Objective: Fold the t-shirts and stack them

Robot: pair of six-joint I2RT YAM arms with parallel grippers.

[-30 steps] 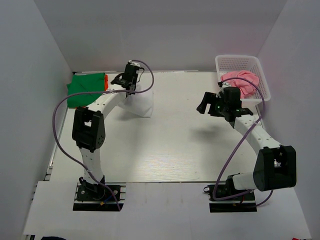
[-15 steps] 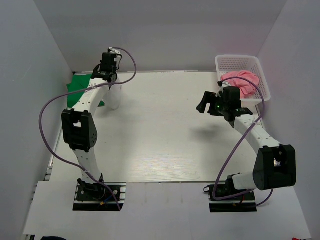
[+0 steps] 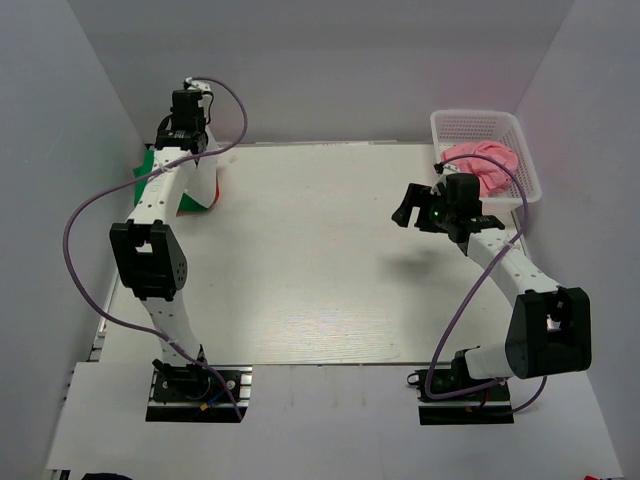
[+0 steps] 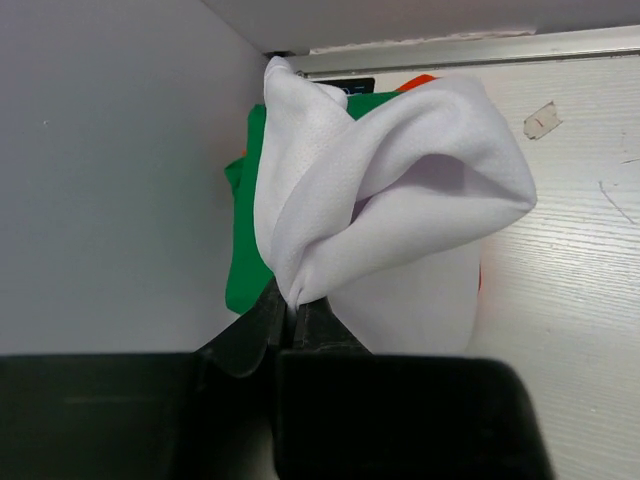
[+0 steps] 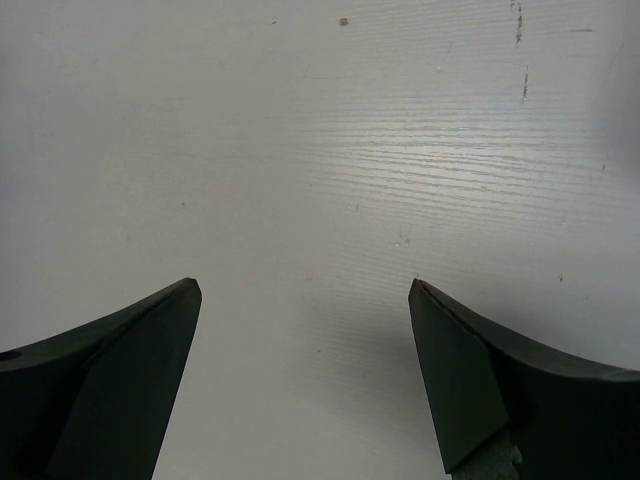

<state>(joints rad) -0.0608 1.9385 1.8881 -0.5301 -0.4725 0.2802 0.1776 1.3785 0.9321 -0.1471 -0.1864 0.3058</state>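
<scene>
My left gripper needs to move down toward the left side of the stack and lay the white t-shirt's fold over the green part, because the green t-shirt [image 3: 143, 168] is uncovered there.
My left gripper [image 3: 192, 150] is shut on a bunched fold of the white t-shirt [image 3: 204, 178], which hangs over the stack at the back left corner. In the left wrist view the gripper [image 4: 292, 305] pinches the white t-shirt [image 4: 400, 180] above the green t-shirt [image 4: 245, 250], with a sliver of the orange t-shirt [image 4: 420, 82] behind. The green t-shirt [image 3: 143, 168] and the orange one [image 3: 213, 203] show only at the edges from above. The pink t-shirt [image 3: 485, 162] lies crumpled in the basket. My right gripper [image 3: 408, 210] is open and empty above bare table [image 5: 305, 290].
The white mesh basket [image 3: 470, 122] stands at the back right corner, close behind my right arm. White walls close in the left, back and right sides. The left wall [image 4: 110, 170] is close beside my left gripper.
My left arm has swung left with the white t-shirt, from the back middle of the table to over the green and orange stack. The right arm has not moved.
</scene>
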